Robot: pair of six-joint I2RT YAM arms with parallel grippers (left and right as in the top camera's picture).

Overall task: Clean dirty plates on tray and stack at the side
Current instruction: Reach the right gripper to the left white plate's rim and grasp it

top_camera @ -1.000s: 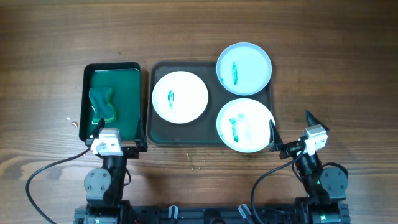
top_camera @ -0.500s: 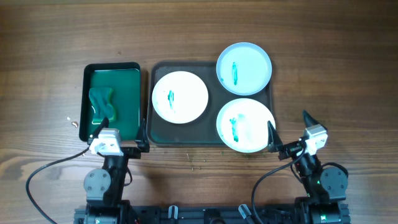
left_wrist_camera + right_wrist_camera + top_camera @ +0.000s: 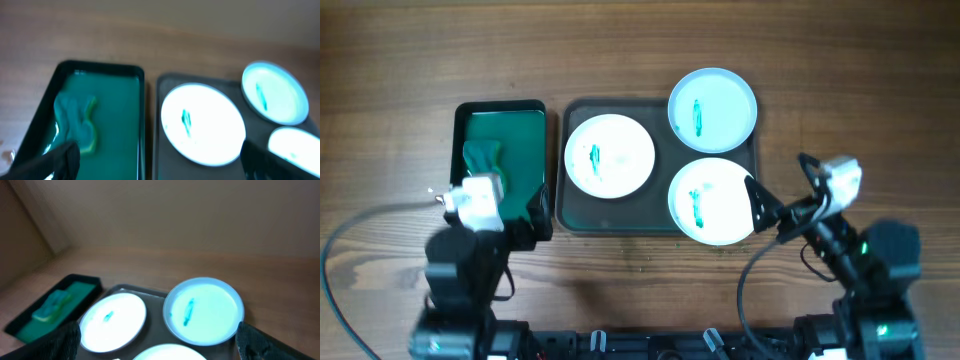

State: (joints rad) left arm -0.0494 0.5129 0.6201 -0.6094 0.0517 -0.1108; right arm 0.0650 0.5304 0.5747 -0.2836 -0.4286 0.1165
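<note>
My right gripper will next go outward, across and down onto the rim, facing the other plates, of the plate nearest the green tray, as bare dark tray borders that plate.
The dark tray (image 3: 572, 212) holds three white plates with teal smears: one at the left (image 3: 610, 155), one at the back right (image 3: 712, 110) overhanging the rim, one at the front right (image 3: 713, 200). My left gripper (image 3: 510, 205) is open over the near end of the green tray, empty. My right gripper (image 3: 782, 190) is open beside the front right plate, empty. The left wrist view shows the left plate (image 3: 202, 123) and part of the green tray between my fingers (image 3: 160, 160). The right wrist view shows the left plate (image 3: 113, 320) and the back right plate (image 3: 204, 311) between my fingers (image 3: 157, 342).
A narrow green tray (image 3: 525, 120) with a green sponge (image 3: 480, 160) stands left of the dark tray; both show in the left wrist view, tray (image 3: 125, 115) and sponge (image 3: 75, 122). Bare wooden table (image 3: 860, 110) lies to the right and behind.
Both arms have risen and moved forward from their rest pose near the front edge. The left gripper now hangs over the green tray; the right one is beside the front right plate.
</note>
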